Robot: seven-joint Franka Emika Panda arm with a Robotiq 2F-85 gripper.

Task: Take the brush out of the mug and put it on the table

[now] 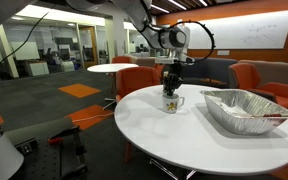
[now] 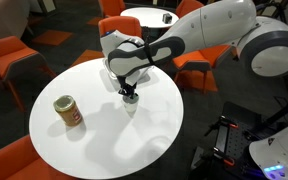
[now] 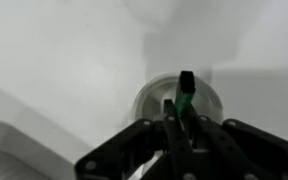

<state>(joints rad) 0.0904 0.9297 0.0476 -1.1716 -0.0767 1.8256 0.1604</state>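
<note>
Next, my gripper rises clear of the mug, comes back toward my base and goes down by the table's near edge (image 1: pixel 152 127), where the table is bare.
The small white mug (image 1: pixel 171 104) with a yellow-orange cartoon figure stands on the large round white table (image 1: pixel 184 135). My gripper (image 1: pixel 171 86) hangs straight above it, pointing down. In the wrist view the fingers (image 3: pixel 181 125) are close together, shut on the thin green brush (image 3: pixel 185 97). The brush's end points down over the mug's open mouth (image 3: pixel 151 98). In an exterior view my gripper (image 2: pixel 130 95) covers only the top of the mug (image 2: pixel 133 107), and the brush cannot be made out there.
A foil tray (image 1: pixel 246 110) sits on the table beside the mug. An orange-brown cylindrical container (image 2: pixel 69 113) stands near the table's (image 2: pixel 104 145) other side. Orange chairs (image 1: pixel 134 78) and a smaller round white table (image 1: pixel 112 68) stand behind.
</note>
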